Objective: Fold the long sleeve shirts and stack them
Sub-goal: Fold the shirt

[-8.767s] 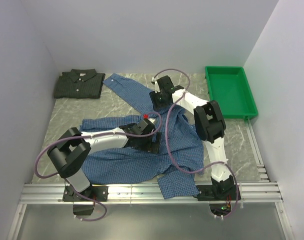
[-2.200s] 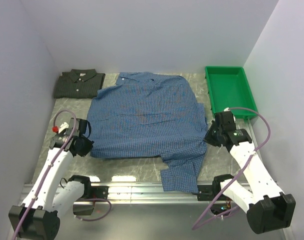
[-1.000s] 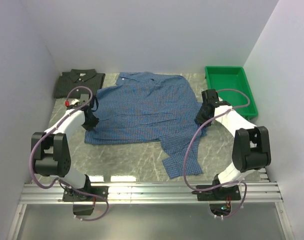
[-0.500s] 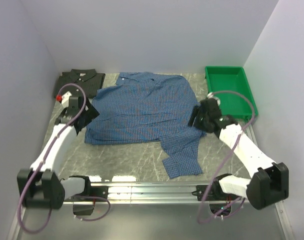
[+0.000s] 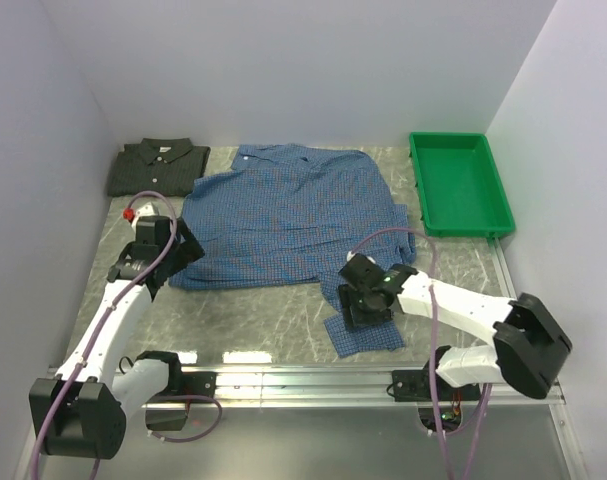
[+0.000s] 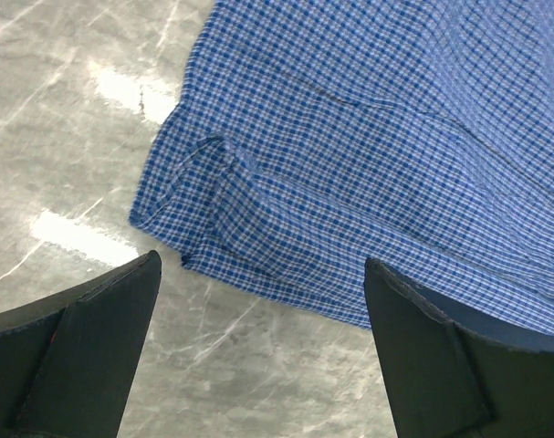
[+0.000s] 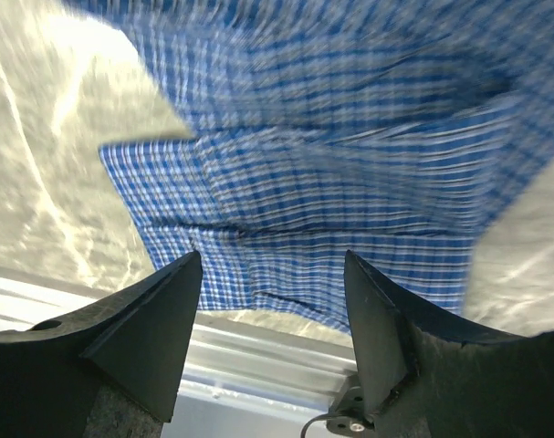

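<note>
The blue shirt's sleeve cuff (image 5: 360,338) is just below the open fingers of my right gripper, so next I should lower the gripper onto the cuff and close its fingers on the cloth.
The blue check long sleeve shirt (image 5: 283,215) lies spread flat on the marble table, collar at the back. One sleeve (image 5: 365,322) trails toward the front rail. The dark green-grey shirt (image 5: 158,167) sits folded at the back left corner. My left gripper (image 5: 175,258) hovers open by the blue shirt's left hem corner (image 6: 203,196); nothing is between its fingers (image 6: 85,351). My right gripper (image 5: 367,303) is open above the sleeve cuff (image 7: 304,228), its fingertips (image 7: 368,292) apart and holding nothing.
A green plastic tray (image 5: 461,185) stands at the back right. The aluminium front rail (image 5: 303,382) runs just beyond the cuff, also seen as the rail (image 7: 258,356) in the right wrist view. White walls close in on three sides.
Both grippers have opened and let go of the blue shirt. The right arm has swung forward from the shirt's right edge to the sleeve cuff. The left gripper has drawn back to the hem corner.
</note>
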